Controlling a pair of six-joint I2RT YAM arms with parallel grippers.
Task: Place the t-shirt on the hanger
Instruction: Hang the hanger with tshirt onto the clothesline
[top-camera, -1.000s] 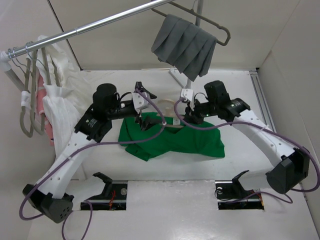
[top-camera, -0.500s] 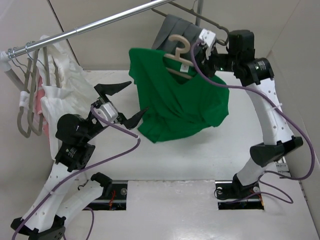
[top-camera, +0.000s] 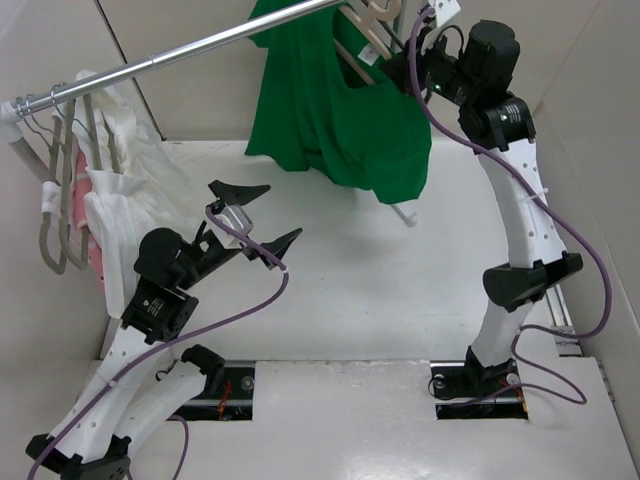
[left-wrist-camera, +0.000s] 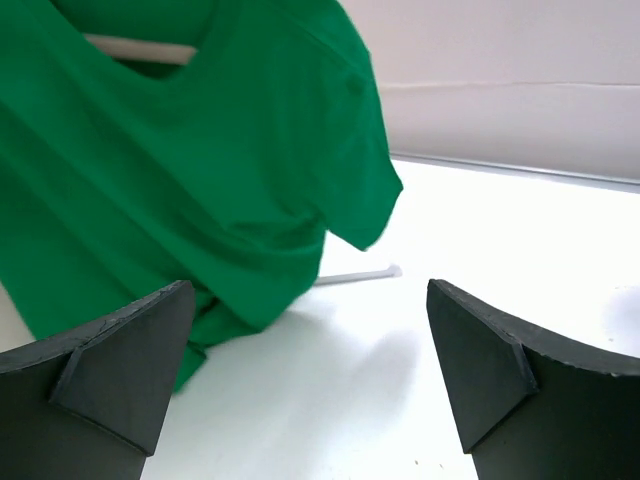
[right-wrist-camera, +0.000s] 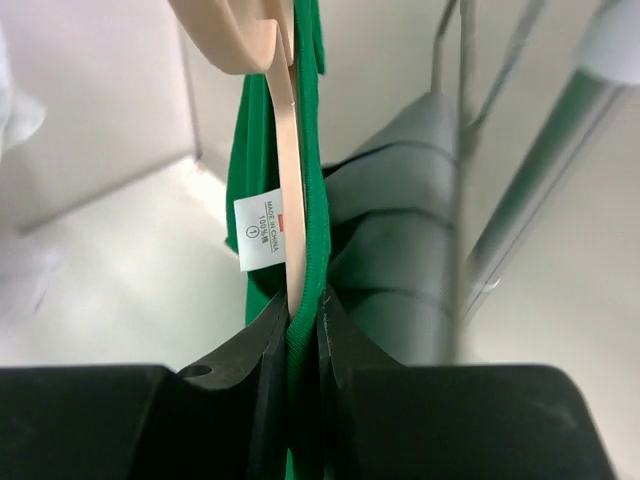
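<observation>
I need to move my right gripper to the left in the top view, toward the metal bar, and let go of the hanger, since the t-shirt is on the beige hanger (top-camera: 372, 22).
The bright green t-shirt (top-camera: 340, 110) hangs on the beige hanger (top-camera: 372, 22), raised high beside the metal rail (top-camera: 180, 50) at the top. My right gripper (top-camera: 405, 68) is shut on the hanger and the shirt's collar; in the right wrist view the jaws pinch the beige hanger (right-wrist-camera: 285, 170) and the green collar (right-wrist-camera: 303, 330) together, with the white neck label (right-wrist-camera: 262, 228) just above. My left gripper (top-camera: 255, 215) is open and empty, well above the table, left of the shirt. In the left wrist view the t-shirt (left-wrist-camera: 180, 180) hangs ahead of the open fingers (left-wrist-camera: 120, 360).
Grey hangers with white and pink garments (top-camera: 100, 190) hang at the rail's left end. A grey pleated cloth (right-wrist-camera: 400, 240) on a grey hanger hangs right behind the shirt. A white rack foot (left-wrist-camera: 355, 275) lies on the table under the shirt. Walls enclose the table.
My right arm has lifted the hanger and t-shirt from the table up to the rail. My left arm has pulled back a little to the left and stayed open.
</observation>
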